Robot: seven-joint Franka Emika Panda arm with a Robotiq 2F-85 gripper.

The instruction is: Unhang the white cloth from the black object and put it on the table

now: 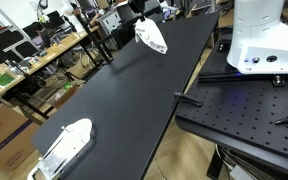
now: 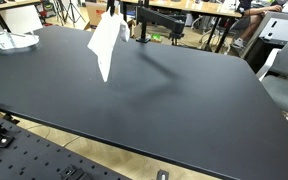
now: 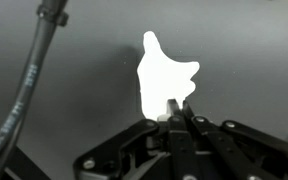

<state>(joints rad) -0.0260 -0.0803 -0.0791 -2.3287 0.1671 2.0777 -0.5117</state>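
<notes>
The white cloth hangs clear of the black object, so my gripper will next go down a little toward the bare tabletop beneath the cloth and release it there.
The white cloth (image 1: 152,38) hangs in the air above the black table (image 1: 134,100), pinched at its top by my gripper (image 1: 142,12). In an exterior view the cloth (image 2: 107,45) dangles beside the black object (image 2: 144,22), a stand with a horizontal arm at the table's far edge, and appears apart from it. In the wrist view my gripper's (image 3: 181,108) fingers are shut together on the cloth's (image 3: 164,72) edge, with the dark tabletop below.
A white and clear object (image 1: 64,145) lies at one end of the table, and also shows in an exterior view (image 2: 9,40). The robot base (image 1: 259,40) stands on a perforated black plate (image 1: 244,110). Cluttered desks and chairs stand beyond the table.
</notes>
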